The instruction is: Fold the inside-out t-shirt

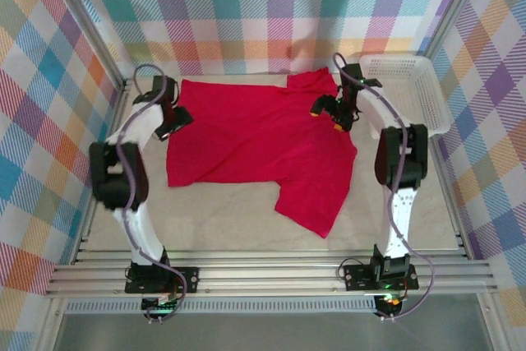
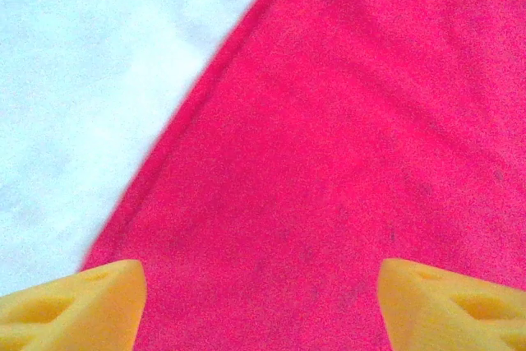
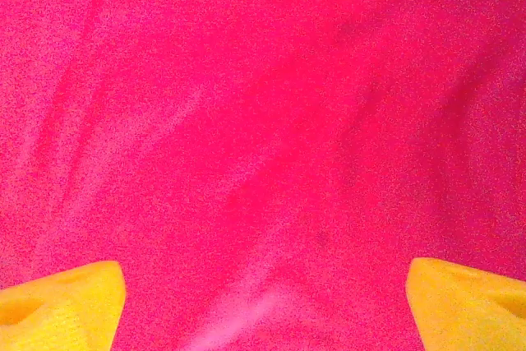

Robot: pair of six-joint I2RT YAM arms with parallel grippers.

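My right gripper is to go back along the shirt and then down onto the near sleeve's pointed tip (image 1: 324, 232), because that tip sticks out toward the table's near edge.
The inside-out t-shirt (image 1: 255, 145) is bright red and lies spread flat across the far half of the table, one sleeve pointing toward the near edge and another at the far right. My left gripper (image 1: 174, 121) hangs over the shirt's far left edge. In the left wrist view its yellow fingertips (image 2: 74, 306) stand wide apart, open, just above the fabric (image 2: 345, 145) beside its slanting hem. My right gripper (image 1: 330, 113) hovers over the shirt's far right part, near the sleeve. It is open too, with smooth red cloth (image 3: 263, 121) under its fingertips (image 3: 57, 306).
A white mesh basket (image 1: 433, 104) stands at the far right of the table, close beside the right arm. Checked walls enclose the table on three sides. Bare pale tabletop (image 2: 74, 80) lies left of the shirt and in front of it (image 1: 214, 219).
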